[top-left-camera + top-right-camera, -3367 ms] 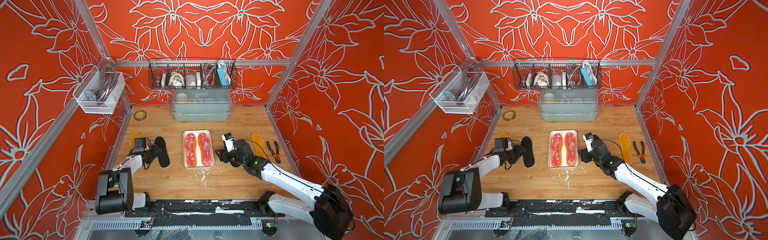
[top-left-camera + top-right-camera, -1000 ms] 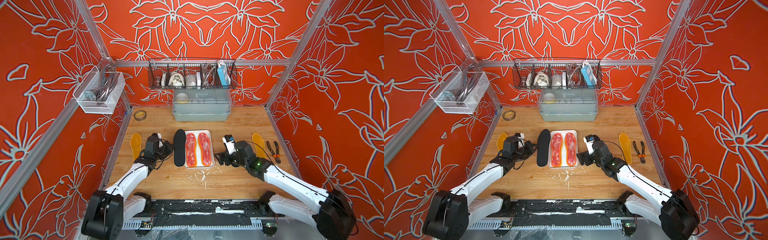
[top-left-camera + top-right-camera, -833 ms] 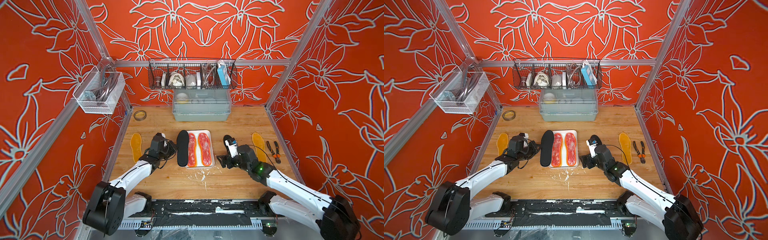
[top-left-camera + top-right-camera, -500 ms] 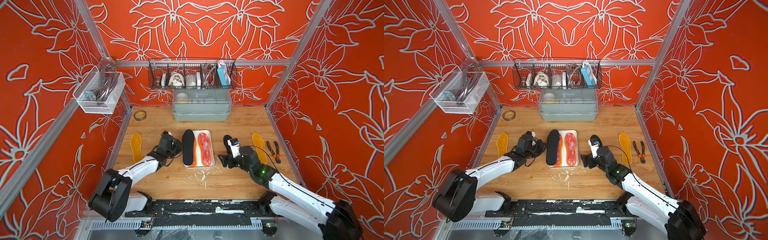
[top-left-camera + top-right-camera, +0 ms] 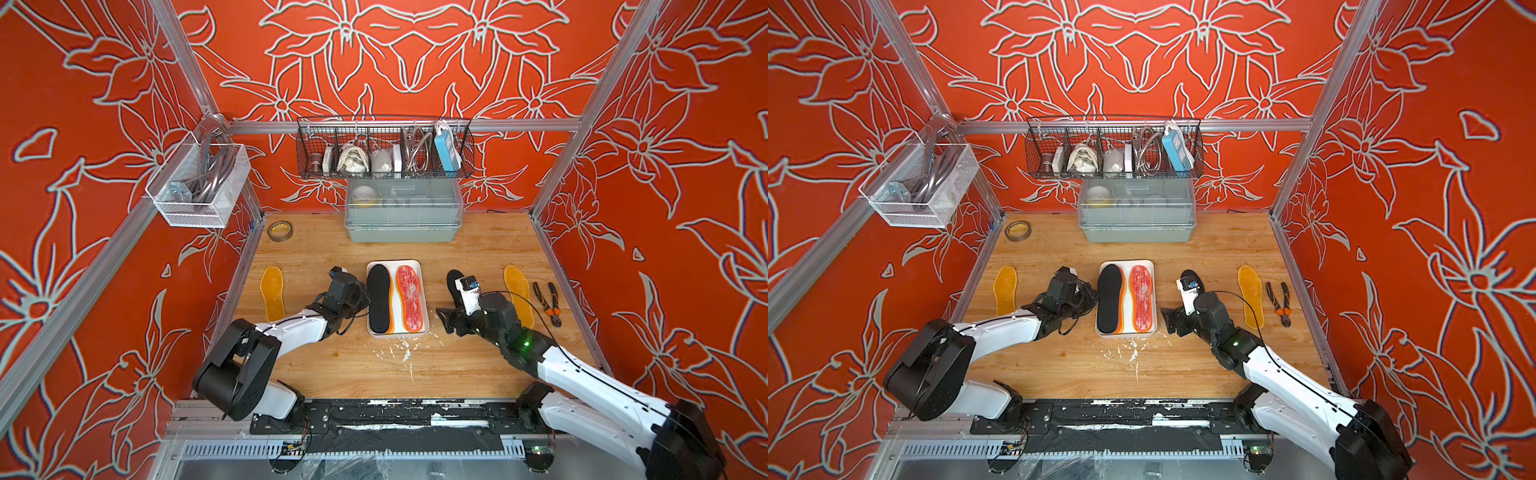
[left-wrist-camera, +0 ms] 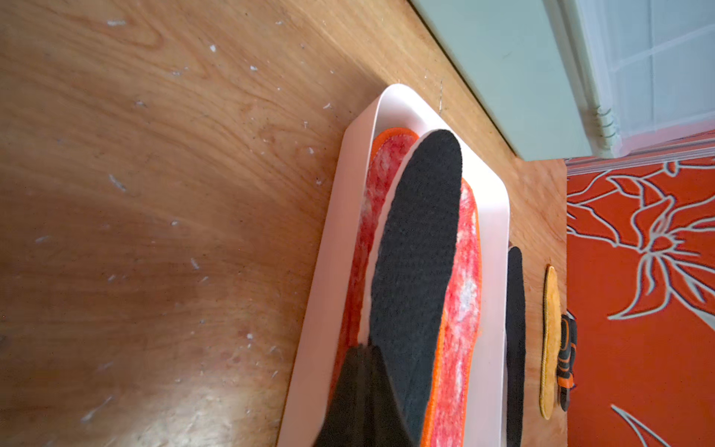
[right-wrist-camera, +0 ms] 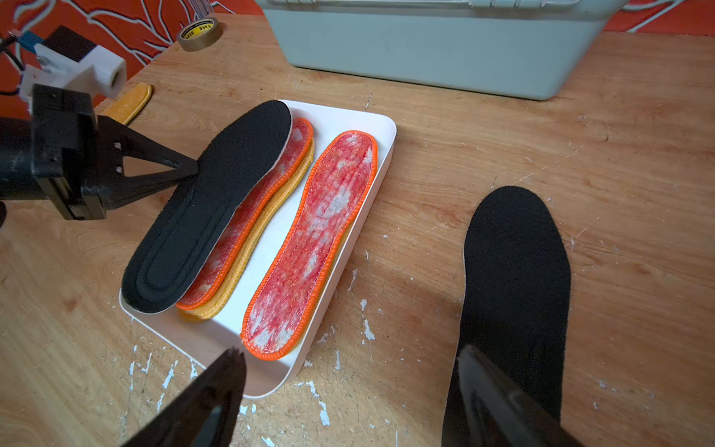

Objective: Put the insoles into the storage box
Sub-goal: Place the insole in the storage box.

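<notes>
The stacked red-and-white insole [image 6: 385,158] is below my left gripper, and the black insole hangs over the rim of the box. So next my left gripper will lower onto the stacked one, ease toward the middle of the box and release.
The white storage box [image 5: 395,332] sits mid-table. My left gripper [image 5: 362,301] is shut on the edge of a black insole [image 7: 209,205], held tilted over the box's left half above a red-and-white insole [image 7: 247,228] and an amber one [image 7: 251,247]. Another red-and-white insole [image 5: 409,299] lies in the right half. A second black insole [image 7: 514,271] lies on the table right of the box. My right gripper [image 7: 348,387] is open and empty between that insole and the box's near corner. Two amber insoles [image 5: 272,297] [image 5: 517,299] lie at the table's sides.
Orange-handled pliers [image 5: 548,301] lie beside the right amber insole. A grey-green bin [image 5: 403,220] stands at the back under a wire basket [image 5: 384,149]. A tape roll [image 5: 279,230] is at the back left and a white mesh basket [image 5: 195,187] hangs on the left wall.
My left gripper has carried the black insole from the table's left side rightward to over the box's left half. My right arm drew back slightly, jaws still open.
</notes>
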You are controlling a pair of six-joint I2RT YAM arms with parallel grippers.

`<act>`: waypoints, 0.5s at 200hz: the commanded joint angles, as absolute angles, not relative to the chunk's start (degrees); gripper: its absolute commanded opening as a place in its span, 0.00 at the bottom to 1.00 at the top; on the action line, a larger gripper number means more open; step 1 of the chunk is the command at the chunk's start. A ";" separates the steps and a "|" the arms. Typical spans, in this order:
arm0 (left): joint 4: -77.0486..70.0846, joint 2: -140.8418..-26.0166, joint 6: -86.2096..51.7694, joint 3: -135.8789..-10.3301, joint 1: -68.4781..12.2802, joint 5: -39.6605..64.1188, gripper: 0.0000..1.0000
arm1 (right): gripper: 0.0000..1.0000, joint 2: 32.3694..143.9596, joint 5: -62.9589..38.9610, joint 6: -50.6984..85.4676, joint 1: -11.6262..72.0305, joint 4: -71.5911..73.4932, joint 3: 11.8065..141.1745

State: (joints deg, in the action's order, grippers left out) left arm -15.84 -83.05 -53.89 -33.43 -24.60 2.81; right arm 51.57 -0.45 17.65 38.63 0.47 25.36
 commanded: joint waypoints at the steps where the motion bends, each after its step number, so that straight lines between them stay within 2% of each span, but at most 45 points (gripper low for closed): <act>1: -17.75 -84.36 -53.96 -34.61 -25.06 2.17 0.00 | 0.89 51.67 0.18 17.26 38.94 1.49 24.56; 100: -18.81 -88.14 -54.59 -35.42 -25.14 3.64 0.00 | 0.88 52.91 -0.08 17.23 38.94 1.67 24.96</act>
State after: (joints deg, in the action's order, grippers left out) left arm -17.89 -86.94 -54.30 -34.41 -24.86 3.27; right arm 52.60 -0.45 17.63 38.63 0.54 25.36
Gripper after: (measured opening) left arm 0.049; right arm 0.886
